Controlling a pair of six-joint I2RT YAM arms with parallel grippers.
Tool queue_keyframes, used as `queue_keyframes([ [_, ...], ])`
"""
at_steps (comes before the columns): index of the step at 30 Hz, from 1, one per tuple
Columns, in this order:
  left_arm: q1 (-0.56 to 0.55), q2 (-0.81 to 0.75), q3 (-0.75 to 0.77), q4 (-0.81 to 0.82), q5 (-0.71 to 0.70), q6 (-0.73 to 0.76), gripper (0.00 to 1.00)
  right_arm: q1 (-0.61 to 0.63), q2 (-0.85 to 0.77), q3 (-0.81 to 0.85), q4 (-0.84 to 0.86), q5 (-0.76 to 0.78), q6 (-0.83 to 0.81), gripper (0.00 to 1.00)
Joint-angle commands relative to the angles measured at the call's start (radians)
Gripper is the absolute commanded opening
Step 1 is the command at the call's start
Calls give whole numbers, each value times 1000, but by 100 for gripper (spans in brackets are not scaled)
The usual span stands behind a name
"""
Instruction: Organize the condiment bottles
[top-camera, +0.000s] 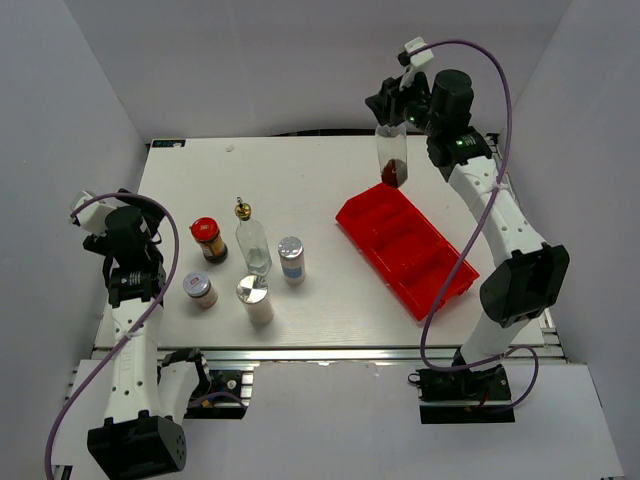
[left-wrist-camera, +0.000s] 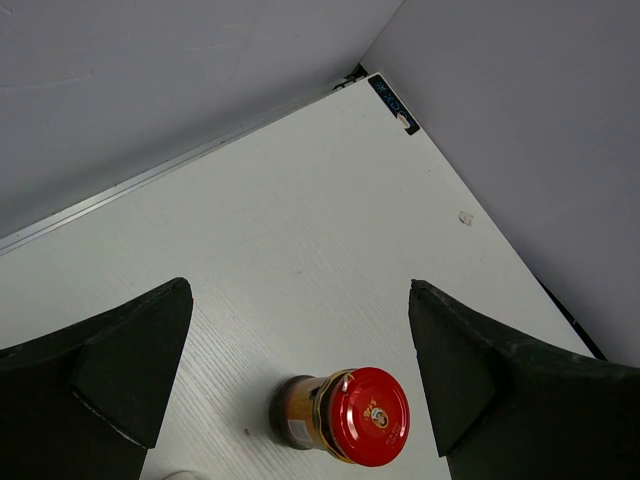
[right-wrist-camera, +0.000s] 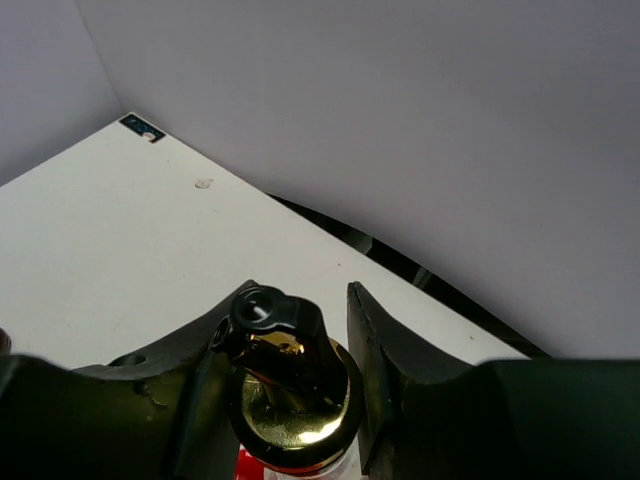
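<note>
The right gripper lowers the glass bottle into the empty far compartment of the red bin next, since that compartment lies just below the bottle.
My right gripper (top-camera: 395, 118) is shut on the top of a tall clear glass bottle (top-camera: 392, 158) and holds it above the far end of the red divided bin (top-camera: 405, 250). Its gold pourer top (right-wrist-camera: 290, 405) sits between my fingers in the right wrist view. A second tall glass bottle (top-camera: 252, 243) stands mid-left. The red-lidded brown jar (top-camera: 208, 239) stands to its left and shows below my open, empty left gripper (left-wrist-camera: 300, 370) as a jar (left-wrist-camera: 345, 415). Three silver-lidded shakers (top-camera: 291, 260) (top-camera: 254, 299) (top-camera: 200, 290) stand near the front left.
The red bin lies diagonally on the right half of the white table (top-camera: 300, 180). Grey walls close in the far and side edges. A dark gap runs along the table's far edge.
</note>
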Motion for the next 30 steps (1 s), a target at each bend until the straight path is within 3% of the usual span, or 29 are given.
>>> queue_keyframes([
  [1,1,-6,37,-14,-10,7,98,-25,-81,3,39,-43,1,0],
  [20,-1,6,36,-15,-16,6,98,-57,-86,-195,134,-82,39,0],
  [30,1,11,36,-15,-24,6,98,-59,-117,-212,120,-63,33,0],
])
